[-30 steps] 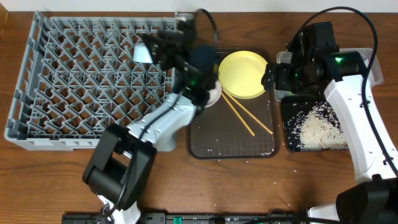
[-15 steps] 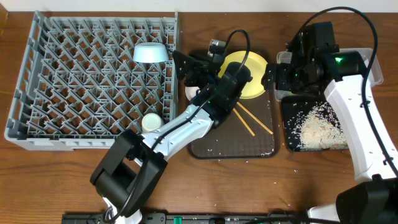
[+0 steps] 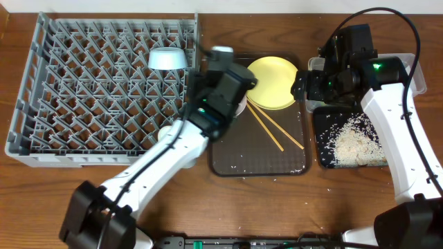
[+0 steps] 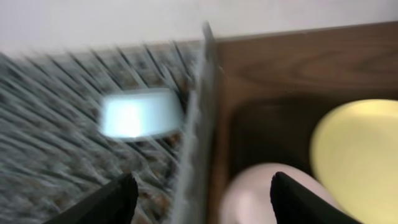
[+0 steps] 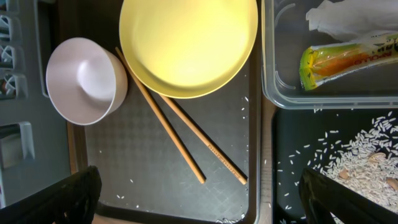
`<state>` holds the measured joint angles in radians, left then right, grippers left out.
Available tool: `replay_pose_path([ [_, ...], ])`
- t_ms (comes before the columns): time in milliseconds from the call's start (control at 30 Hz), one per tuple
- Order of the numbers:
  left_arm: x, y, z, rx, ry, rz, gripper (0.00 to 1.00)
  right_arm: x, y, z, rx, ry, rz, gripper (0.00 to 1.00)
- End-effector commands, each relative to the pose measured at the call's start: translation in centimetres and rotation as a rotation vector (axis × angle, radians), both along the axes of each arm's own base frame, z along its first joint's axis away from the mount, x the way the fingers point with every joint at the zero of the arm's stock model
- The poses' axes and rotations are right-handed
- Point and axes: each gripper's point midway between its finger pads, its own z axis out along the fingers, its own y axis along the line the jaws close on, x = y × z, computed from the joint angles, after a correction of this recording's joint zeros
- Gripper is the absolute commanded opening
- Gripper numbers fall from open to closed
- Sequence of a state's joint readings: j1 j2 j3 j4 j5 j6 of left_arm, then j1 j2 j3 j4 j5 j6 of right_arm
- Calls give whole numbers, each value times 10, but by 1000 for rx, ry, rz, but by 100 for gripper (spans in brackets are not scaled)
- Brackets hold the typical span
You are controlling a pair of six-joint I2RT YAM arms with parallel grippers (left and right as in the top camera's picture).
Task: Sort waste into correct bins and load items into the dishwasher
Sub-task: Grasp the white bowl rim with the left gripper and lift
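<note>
The left gripper moves down and tilts downward onto the white bowl's rim (image 4: 229,194) beside the rack next, since the open hollow gives one finger room inside.
The grey dish rack (image 3: 83,104) holds the light blue bowl (image 3: 167,59), which is blurred in the left wrist view (image 4: 142,114). My left gripper (image 3: 223,79) is open and empty (image 4: 208,202). It hovers at the rack's right edge, just above the white bowl (image 3: 240,105) (image 4: 267,193). The yellow plate (image 3: 273,81) and chopsticks (image 3: 275,129) lie on the brown tray (image 3: 259,162). My right gripper (image 3: 304,86) is open and empty (image 5: 205,199), high over the tray. The clear tub (image 5: 273,74) holds the wrapper (image 5: 348,59) and napkin (image 5: 354,15). Rice (image 3: 353,138) fills the black tray (image 3: 320,138). The cup is hidden under my left arm.
A few rice grains lie loose on the brown tray (image 5: 124,180) and on the wooden table in front of it. The rack wall (image 4: 199,124) stands right next to the white bowl. A wall runs behind the table.
My left gripper swung from the rack's right side out over the plate, then back above the white bowl. The right arm has not moved.
</note>
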<state>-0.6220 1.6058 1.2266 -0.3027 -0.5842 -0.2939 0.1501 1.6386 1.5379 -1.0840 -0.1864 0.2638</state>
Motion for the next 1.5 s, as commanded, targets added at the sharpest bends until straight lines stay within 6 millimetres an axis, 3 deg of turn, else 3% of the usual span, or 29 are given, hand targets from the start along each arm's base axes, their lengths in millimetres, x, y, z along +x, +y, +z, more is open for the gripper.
replay_pose_path([
  [0, -11, -29, -29, -382, 176, -7, 65, 1, 0, 9, 5, -22, -11, 99],
  [133, -22, -45, -52, -509, 310, -12, 57, 1, 0, 9, 5, -22, -11, 99],
  [267, -30, -54, -68, -520, 370, -4, 55, 1, 0, 9, 5, -22, -11, 99],
  [333, -36, -55, -74, -503, 397, -2, 45, 1, 0, 9, 5, -22, -11, 99],
  [467, -48, -44, -93, -497, 464, 103, 36, 1, 0, 9, 5, -22, -11, 99],
  [600, -51, -29, -110, -485, 474, 243, 36, 1, 0, 9, 5, -22, -11, 99],
  [933, -47, -31, -163, -541, 520, 424, 36, 1, 0, 9, 5, -22, -11, 99],
  [1167, -34, -39, -168, -577, 486, 407, 35, 1, 0, 9, 5, -22, -11, 99],
  [1467, -38, -36, -170, -561, 502, 415, 8, 1, 0, 9, 5, -22, -11, 99],
])
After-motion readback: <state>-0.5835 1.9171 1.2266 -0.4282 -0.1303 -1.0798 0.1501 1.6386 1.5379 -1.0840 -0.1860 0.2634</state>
